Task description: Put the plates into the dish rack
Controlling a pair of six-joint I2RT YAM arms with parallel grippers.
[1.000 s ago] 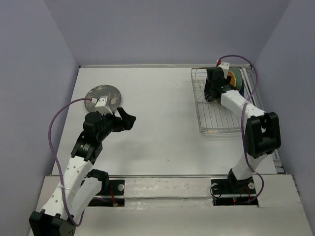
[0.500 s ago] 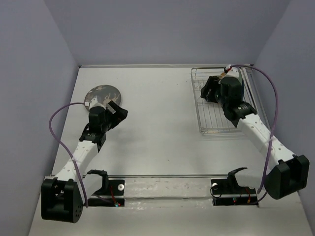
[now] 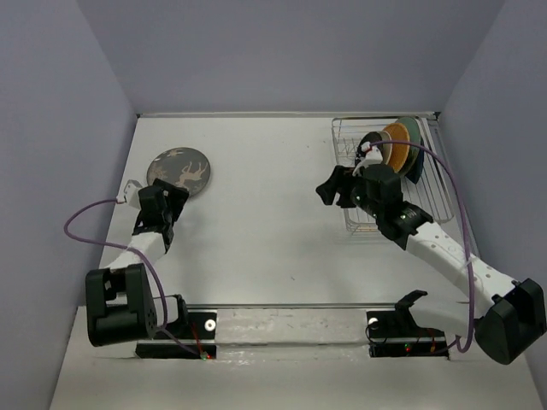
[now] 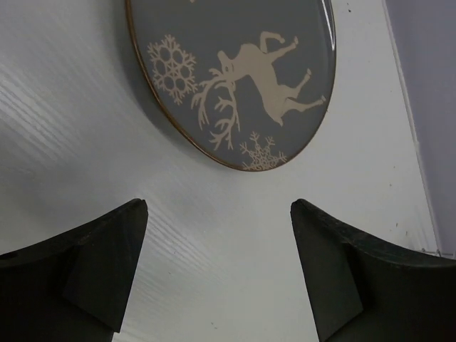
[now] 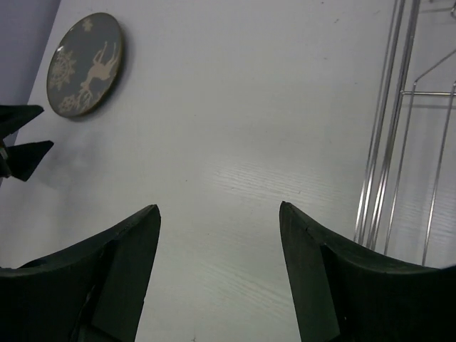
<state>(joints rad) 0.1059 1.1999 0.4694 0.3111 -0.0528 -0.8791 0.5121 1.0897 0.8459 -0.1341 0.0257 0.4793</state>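
Next, my left gripper goes down and turns toward the plate's near rim [image 4: 241,168] until its fingers straddle that rim, because the plate lies flat on the tabletop.
The grey-brown plate [image 3: 179,168] with a white deer and snowflakes lies flat at the table's left; it also shows in the left wrist view [image 4: 235,71] and the right wrist view [image 5: 85,64]. My left gripper [image 3: 171,195] [image 4: 217,206] is open and empty, just short of the plate's near edge. My right gripper [image 3: 327,190] [image 5: 218,206] is open and empty over bare table, left of the dish rack [image 3: 376,209]. Standing in the rack's far end are a black plate [image 3: 373,143], an orange plate [image 3: 395,143], a teal plate [image 3: 411,132] and a dark blue plate [image 3: 417,169].
The rack's wire edge [image 5: 388,142] runs along the right of the right wrist view. The left gripper's fingertips [image 5: 25,153] show at that view's left edge. Purple walls close in the table on the left, back and right.
My right gripper has come out of the rack and moved left over the table, leaving plates standing in it. My left arm has swung left and its gripper now points at the deer plate.
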